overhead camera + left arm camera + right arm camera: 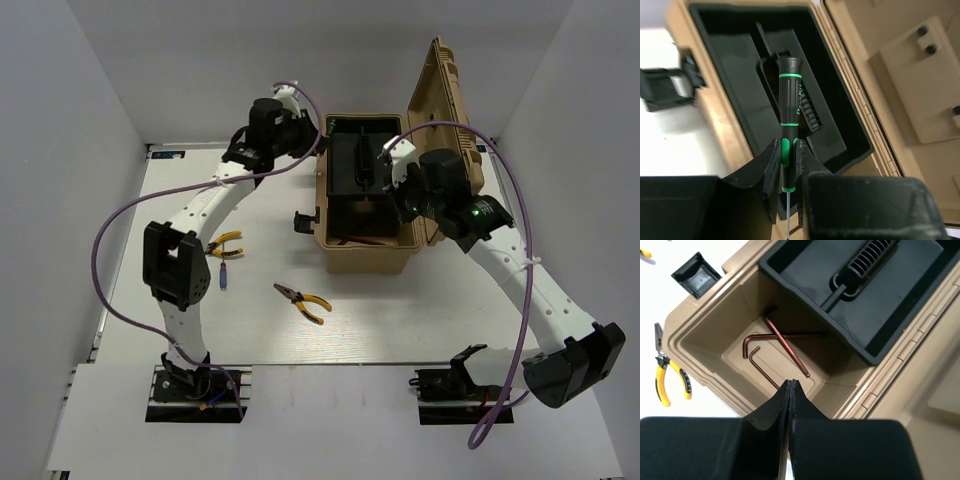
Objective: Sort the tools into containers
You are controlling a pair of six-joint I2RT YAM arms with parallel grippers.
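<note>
The tray's latch-side bottom is empty, so next the left gripper should carry the screwdriver to the right in the top view and down to it, then release the screwdriver there.
The tan toolbox (365,250) stands open, its lid (445,110) upright and a black inner tray (740,65) across the top. My left gripper (788,150) is shut on a black screwdriver with green bands (789,95), holding it over the tray. My right gripper (790,385) is shut with nothing between its fingers, above the box's open bottom compartment, where three dark hex keys (785,342) lie crossed. In the top view the left gripper (318,140) is at the box's far left corner and the right gripper (388,168) hangs over the open bottom compartment.
Two yellow-handled pliers lie on the white table left of the box, one (225,245) by the left arm, one (303,302) nearer the front. A small blue-handled tool (222,279) lies beside the first. A black latch (696,275) sticks out from the box's side.
</note>
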